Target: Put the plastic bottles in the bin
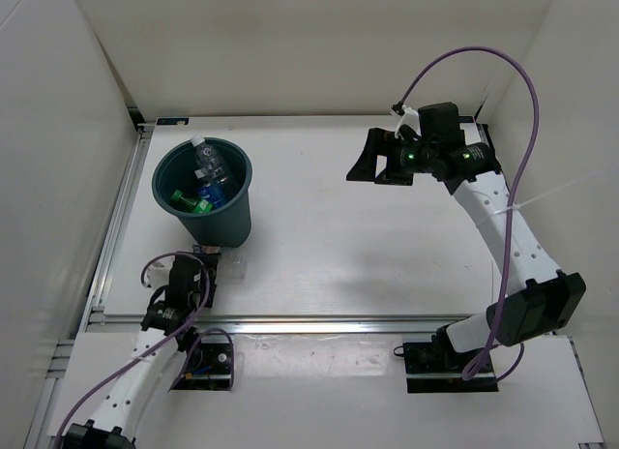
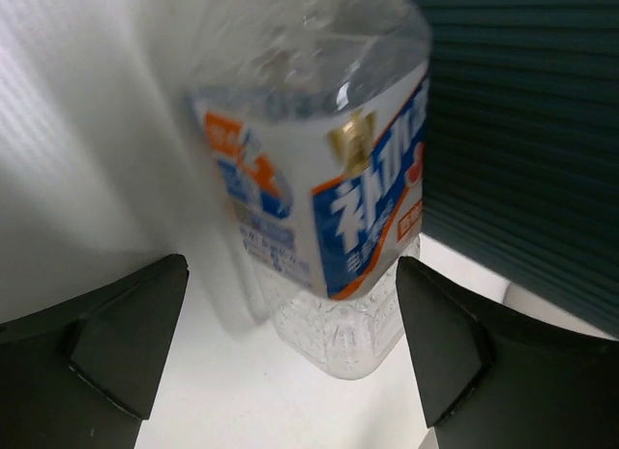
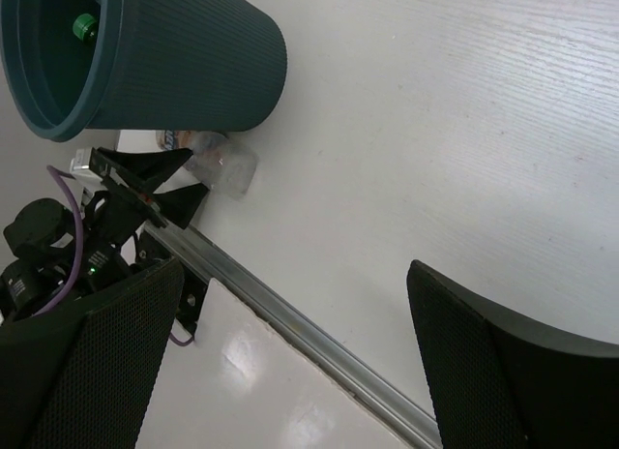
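Note:
The label [image 1: 208,249] [image 2: 318,193] of the bottle is past my left gripper's fingers. Next, the gripper needs to move along the base of the bin from the bottle's bottom end onto it, then close.
A clear plastic bottle [image 2: 319,178] with a blue, orange and white label lies on the table against the foot of the dark teal bin [image 2: 522,130]. My left gripper [image 2: 290,352] is open, one finger on each side of the bottle's bottom end, neither touching it. The right wrist view shows the same bottle [image 3: 221,164] beside the bin [image 3: 174,62]. Inside the bin [image 1: 240,168] lie a clear bottle with a white cap [image 1: 208,155], a green bottle [image 1: 189,203] and a blue-labelled one [image 1: 219,188]. My right gripper [image 1: 375,166] hangs open and empty above the table's back right.
White walls enclose the table on the left, back and right. An aluminium rail [image 1: 319,323] runs along the table's front edge, with both arm bases below it. A purple cable [image 1: 474,57] loops above the right arm.

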Motion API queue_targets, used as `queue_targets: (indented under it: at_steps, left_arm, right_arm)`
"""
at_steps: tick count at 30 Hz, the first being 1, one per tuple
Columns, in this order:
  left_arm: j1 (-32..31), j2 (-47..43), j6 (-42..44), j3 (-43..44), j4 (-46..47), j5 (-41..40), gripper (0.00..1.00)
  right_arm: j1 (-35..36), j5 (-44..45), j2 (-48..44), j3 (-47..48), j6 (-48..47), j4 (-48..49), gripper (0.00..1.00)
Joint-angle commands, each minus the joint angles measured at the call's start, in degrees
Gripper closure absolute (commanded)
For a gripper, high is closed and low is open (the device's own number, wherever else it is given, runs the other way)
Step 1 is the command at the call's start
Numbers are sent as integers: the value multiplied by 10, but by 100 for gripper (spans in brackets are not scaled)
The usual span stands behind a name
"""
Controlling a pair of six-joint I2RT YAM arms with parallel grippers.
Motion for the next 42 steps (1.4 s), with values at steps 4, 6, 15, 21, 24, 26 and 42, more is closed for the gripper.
queue_targets:
  at_steps: [4,6,15,21,24,26,42]
  left_arm:
    - [42,40,42,-28,84,8,0]
    - [50,60,56,-13,90,16,0]
    - [101,144,71,0,115,40,0]
    - [149,143,65,-36,115,93,41]
    - [168,115,65,-49,115,115,53]
    - [176,100,71,-49,110,138,55]
    - [182,45,13,448,-505,122,62]
  right_arm:
    - [-5,0,-22,12,-17,-10,0]
    - [-5,0,-22,17,-17,-10,0]
    - [-5,-5,1,38,-17,-25,0]
    - [-10,-5,7,55,-17,-36,0]
    - [-10,-11,7,55,-17,-36,0]
    - [-10,-11,7,55,-17,-36,0]
    - [-10,-27,2,-3,18,4,0]
